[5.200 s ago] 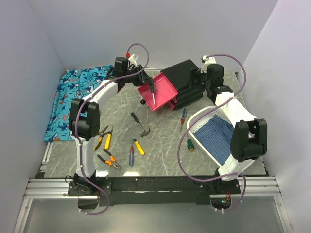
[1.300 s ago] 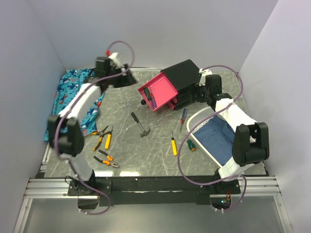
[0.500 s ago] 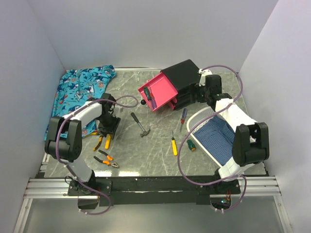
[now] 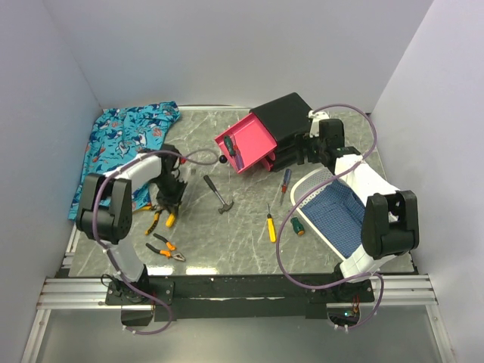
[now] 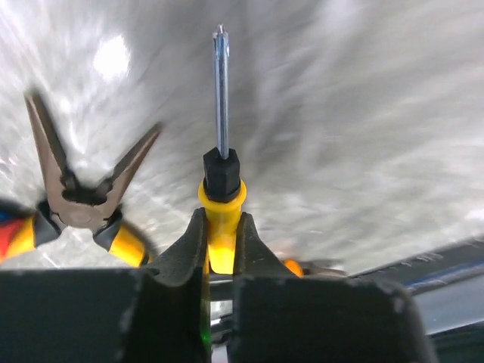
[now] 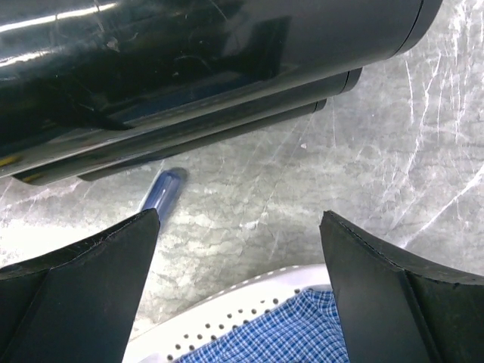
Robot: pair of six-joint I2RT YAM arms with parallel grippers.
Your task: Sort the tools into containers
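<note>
The robot's left gripper should rise and move over the pink drawer's bare bottom to release, since that lies outward and to the gripper's right in the top view.
My left gripper (image 4: pixel 168 200) is down at the table's left side, shut on a yellow-handled screwdriver (image 5: pixel 221 219) whose steel shaft points away from the jaws. Yellow-handled pliers (image 5: pixel 76 197) lie open just left of it. A pink drawer (image 4: pixel 253 136) stands pulled out of the black cabinet (image 4: pixel 291 121) and holds two tools (image 4: pixel 232 149). A hammer (image 4: pixel 218 194), a red-blue screwdriver (image 4: pixel 285 181), a yellow screwdriver (image 4: pixel 271 225), a green screwdriver (image 4: pixel 297 227) and more pliers (image 4: pixel 166 249) lie on the table. My right gripper (image 4: pixel 306 147) is open and empty beside the cabinet (image 6: pixel 189 68).
A white perforated basket (image 4: pixel 318 181) with blue checked cloth stands at the right, its rim under my right gripper (image 6: pixel 249 302). The shark-patterned blue cloth (image 4: pixel 121 144) lies at the back left. A blue handle (image 6: pixel 161 193) shows next to the cabinet's base.
My left arm has left the pink drawer, swung to the left front and come down by the pliers, where it now grips the yellow handle. The right arm has barely moved.
</note>
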